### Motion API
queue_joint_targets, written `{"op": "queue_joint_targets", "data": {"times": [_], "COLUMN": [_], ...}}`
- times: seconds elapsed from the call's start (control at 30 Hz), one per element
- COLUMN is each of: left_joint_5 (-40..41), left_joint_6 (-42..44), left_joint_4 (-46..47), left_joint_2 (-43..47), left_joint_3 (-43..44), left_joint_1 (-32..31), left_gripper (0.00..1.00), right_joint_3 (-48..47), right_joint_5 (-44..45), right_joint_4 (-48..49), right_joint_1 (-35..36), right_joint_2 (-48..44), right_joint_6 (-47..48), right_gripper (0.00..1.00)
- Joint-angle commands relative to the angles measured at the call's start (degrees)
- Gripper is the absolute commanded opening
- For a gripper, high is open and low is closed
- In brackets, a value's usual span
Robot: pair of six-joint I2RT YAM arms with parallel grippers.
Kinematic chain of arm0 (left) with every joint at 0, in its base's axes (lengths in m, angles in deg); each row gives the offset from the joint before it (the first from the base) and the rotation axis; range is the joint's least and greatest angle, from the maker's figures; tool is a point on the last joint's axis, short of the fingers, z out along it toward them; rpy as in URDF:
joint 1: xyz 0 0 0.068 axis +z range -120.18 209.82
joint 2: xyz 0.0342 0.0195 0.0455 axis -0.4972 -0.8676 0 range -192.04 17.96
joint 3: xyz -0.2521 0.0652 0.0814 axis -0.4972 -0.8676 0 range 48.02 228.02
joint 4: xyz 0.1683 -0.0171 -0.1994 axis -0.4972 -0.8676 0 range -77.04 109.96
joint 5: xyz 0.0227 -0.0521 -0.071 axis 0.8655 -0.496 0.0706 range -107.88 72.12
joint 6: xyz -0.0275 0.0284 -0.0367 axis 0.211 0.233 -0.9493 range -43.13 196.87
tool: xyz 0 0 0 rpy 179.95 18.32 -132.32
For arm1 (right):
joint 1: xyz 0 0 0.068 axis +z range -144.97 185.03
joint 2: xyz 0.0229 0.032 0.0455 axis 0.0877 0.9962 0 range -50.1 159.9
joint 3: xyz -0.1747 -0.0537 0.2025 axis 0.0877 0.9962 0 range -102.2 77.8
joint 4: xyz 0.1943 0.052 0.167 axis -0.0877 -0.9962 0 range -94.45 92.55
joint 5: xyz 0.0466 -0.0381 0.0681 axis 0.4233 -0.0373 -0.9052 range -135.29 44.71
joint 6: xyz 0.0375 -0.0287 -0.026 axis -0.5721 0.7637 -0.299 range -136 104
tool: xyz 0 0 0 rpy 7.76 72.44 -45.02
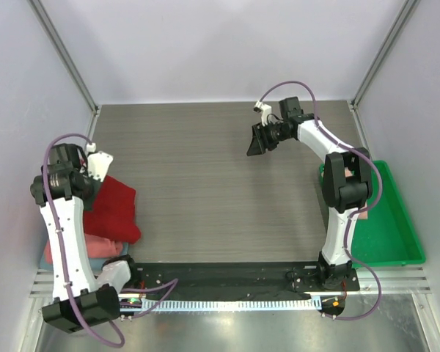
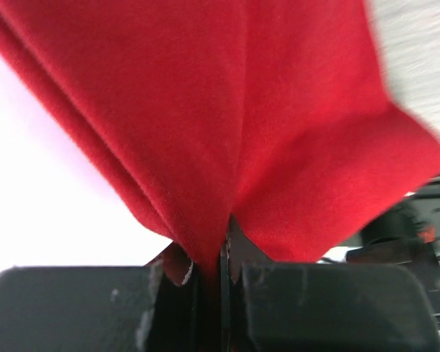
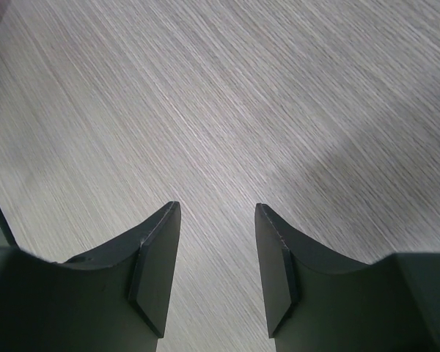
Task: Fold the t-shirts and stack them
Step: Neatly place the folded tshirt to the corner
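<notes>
My left gripper is going to lower next toward the grey wall beside the stack and let go of the red t-shirt's fold. The red t-shirt's corner sticks out past the salmon-pink one.
A folded deep red t-shirt [image 1: 116,210] hangs from my left gripper above a stack at the table's left edge, over a salmon-pink t-shirt [image 1: 95,246] and a sliver of pale blue-grey cloth [image 1: 103,262]. My left gripper [image 1: 95,176] is shut on the red t-shirt's far edge; in the left wrist view the red cloth [image 2: 279,125] is pinched between the closed fingers [image 2: 213,257]. My right gripper [image 1: 258,141] hangs open and empty over bare table at the back right; its wrist view shows the fingers [image 3: 158,257] apart with only tabletop between them.
A bright green tray [image 1: 392,227] stands at the right edge behind the right arm, with a bit of pink cloth [image 1: 361,214] in it. Grey walls close in the table on three sides. A black strip and cable chain run along the near edge.
</notes>
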Motion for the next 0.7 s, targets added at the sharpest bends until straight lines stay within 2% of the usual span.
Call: {"op": "queue_joint_targets", "data": {"times": [0.0, 0.1, 0.2, 0.47, 0.67], "left_joint_5": [3.11, 3.73, 3.47, 5.92, 6.98], "left_joint_6": [10.83, 16.71, 19.28, 20.43, 21.57], "left_joint_4": [-12.99, -7.80, -3.49, 6.26, 11.98], "left_joint_2": [-0.62, -3.17, -7.12, -15.03, -19.25], "left_joint_3": [-0.36, -1.85, -2.56, -4.66, -4.93], "left_joint_1": [5.81, 12.74, 15.40, 16.55, 19.80], "left_gripper": [0.00, 0.00, 0.00, 0.00, 0.00], "right_joint_3": [-1.89, -1.18, -1.36, -3.12, -2.76], "right_joint_5": [-2.17, -2.52, -2.43, -1.64, -1.64], "right_joint_4": [-0.16, 0.01, -0.08, 0.01, 0.36], "right_joint_1": [0.36, 0.71, 0.98, 1.07, 1.15], "right_joint_2": [0.60, 0.69, 0.78, 1.04, 1.30], "right_joint_6": [1.17, 1.43, 1.87, 1.43, 0.03], "right_gripper": [0.50, 0.50, 0.50, 0.49, 0.49]}}
